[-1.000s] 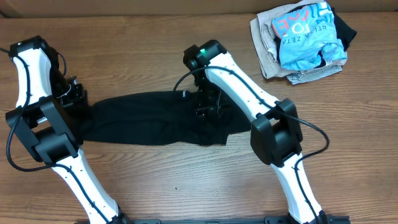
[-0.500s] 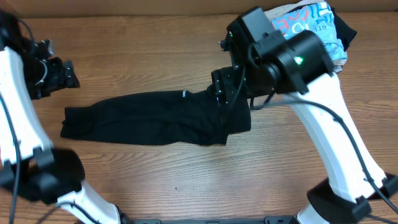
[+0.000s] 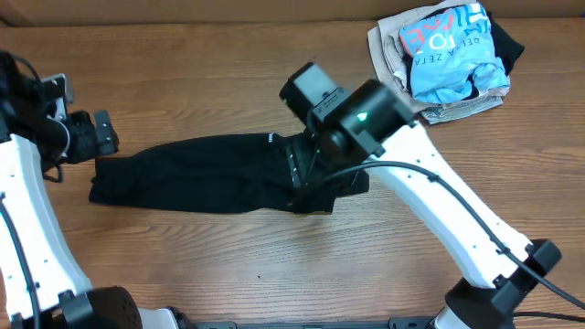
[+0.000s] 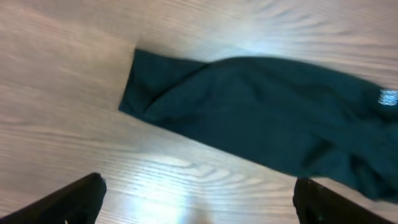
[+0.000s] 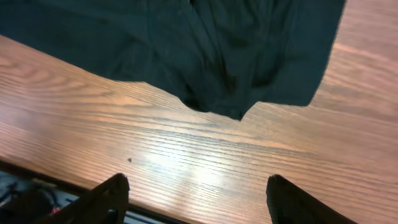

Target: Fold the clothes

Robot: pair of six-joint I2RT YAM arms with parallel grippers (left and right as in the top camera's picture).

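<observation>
The shirt's end farthest from the pile lies below my left gripper's open fingers, which have only bare wood between them and should move down to it next.
The clothes, a black shirt [image 3: 210, 178], lie flat on the wooden table as a long folded strip, with a small white logo [image 3: 271, 139] near the upper edge. My left gripper [image 3: 91, 135] hangs above the strip's left end, open and empty. In the left wrist view the shirt [image 4: 261, 118] crosses the frame, and the gripper [image 4: 199, 205] has only bare wood between its fingers. My right arm [image 3: 352, 114] hovers over the strip's right end. In the right wrist view the right gripper [image 5: 199, 199] is open over wood, just off the shirt's [image 5: 205, 50] hem.
A pile of other clothes [image 3: 448, 55], with a light blue printed shirt on top, sits at the back right corner. The table's front edge [image 5: 37, 174] shows in the right wrist view, close to the left finger.
Both grippers have opened wider and risen off the shirt. The left one drew back to the left. The right arm swung up and back over the strip's right end.
</observation>
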